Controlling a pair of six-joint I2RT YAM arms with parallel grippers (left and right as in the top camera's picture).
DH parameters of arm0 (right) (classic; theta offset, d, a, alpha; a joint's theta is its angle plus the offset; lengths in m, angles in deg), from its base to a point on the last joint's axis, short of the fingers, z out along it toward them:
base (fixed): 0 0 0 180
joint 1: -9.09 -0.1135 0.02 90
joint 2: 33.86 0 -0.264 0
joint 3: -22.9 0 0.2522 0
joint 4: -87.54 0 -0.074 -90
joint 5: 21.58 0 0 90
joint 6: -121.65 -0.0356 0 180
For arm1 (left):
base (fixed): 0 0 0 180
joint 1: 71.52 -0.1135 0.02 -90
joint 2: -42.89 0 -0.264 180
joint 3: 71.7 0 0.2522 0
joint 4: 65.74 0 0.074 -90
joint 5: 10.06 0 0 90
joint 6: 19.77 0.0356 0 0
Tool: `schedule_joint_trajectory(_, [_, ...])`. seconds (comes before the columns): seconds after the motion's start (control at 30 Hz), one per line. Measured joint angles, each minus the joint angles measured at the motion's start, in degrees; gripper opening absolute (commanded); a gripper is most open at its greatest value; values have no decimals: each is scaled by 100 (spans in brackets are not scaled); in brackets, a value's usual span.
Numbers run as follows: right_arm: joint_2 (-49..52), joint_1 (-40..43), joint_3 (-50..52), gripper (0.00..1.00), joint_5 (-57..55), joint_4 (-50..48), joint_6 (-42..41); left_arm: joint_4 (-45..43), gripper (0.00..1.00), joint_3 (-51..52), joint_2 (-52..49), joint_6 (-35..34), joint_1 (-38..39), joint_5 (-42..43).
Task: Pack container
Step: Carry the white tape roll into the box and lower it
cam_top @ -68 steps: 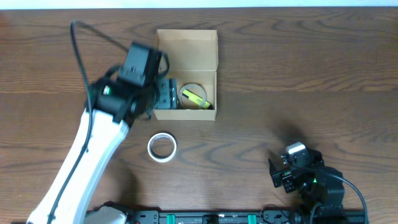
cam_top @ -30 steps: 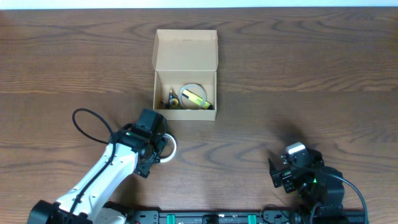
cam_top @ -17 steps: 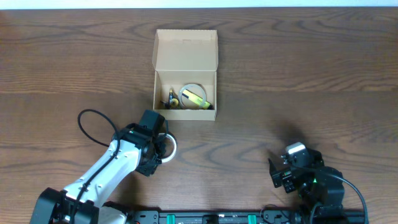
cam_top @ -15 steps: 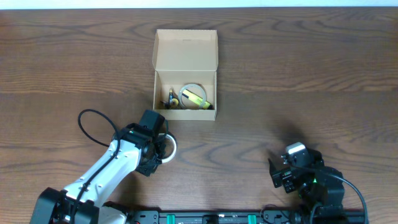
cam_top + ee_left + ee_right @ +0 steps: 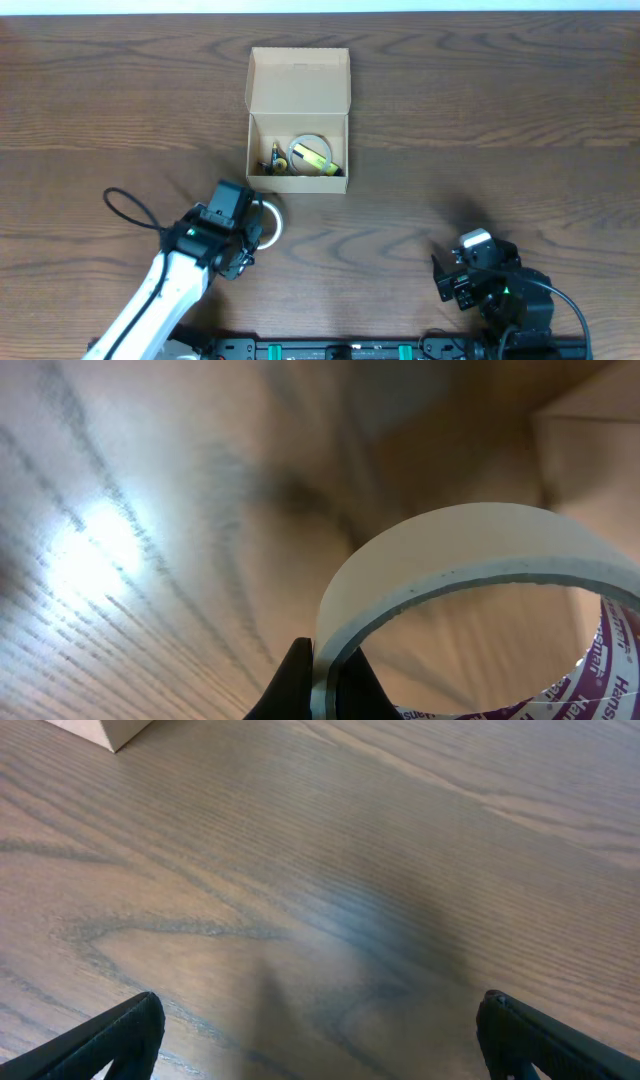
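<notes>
My left gripper should lift over the front side of the open box, lower the white tape roll onto the clear tape roll [image 5: 309, 156] and let it go, because the box stands outward.
The container [image 5: 299, 82] is a tan cardboard box with its flap lid laid open, standing at the table's upper middle. It holds a clear tape roll with a yellow item [image 5: 312, 155] and a small dark item [image 5: 273, 158]. My left gripper [image 5: 252, 226] is just below the box's front left corner, shut on the wall of a white tape roll [image 5: 273, 221]. In the left wrist view the gripper [image 5: 325, 680] pinches the roll's [image 5: 470, 540] rim, and the box [image 5: 600, 450] rises beyond. My right gripper [image 5: 455, 285] rests open at the lower right, with nothing between its fingers [image 5: 110, 1035].
A black cable [image 5: 130, 208] loops off the left arm over the wooden table [image 5: 480, 130]. A corner of the box [image 5: 110, 728] shows at the top left of the right wrist view.
My left gripper has shut on the white tape roll's wall and carried it slightly up and left, toward the box. The right arm has not moved.
</notes>
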Motion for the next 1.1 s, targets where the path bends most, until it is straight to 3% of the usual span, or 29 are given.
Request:
schedule_joint_trajectory(0.2, [0,0,0,99,-2,0,0,59,6,-173,710,890,2,-339])
schedule_joint_trajectory(0.33, [0,0,0,99,0,-2,0,68,6,-909,660,1784,0,-688])
schedule_joint_trajectory(0.47, [0,0,0,99,-2,0,0,37,6,-2396,-92,3167,0,-1178])
schedule_joint_trajectory(0.6, [0,0,0,99,0,0,0,516,6,-3694,-1237,4009,-13,-1456])
schedule_joint_trajectory(0.87, [0,0,0,99,-2,-2,0,1506,6,-5637,-3182,4472,-120,-1325])
schedule_joint_trajectory(1.1, [0,0,0,99,0,0,0,1663,5,-6028,-4113,4599,-111,-671])
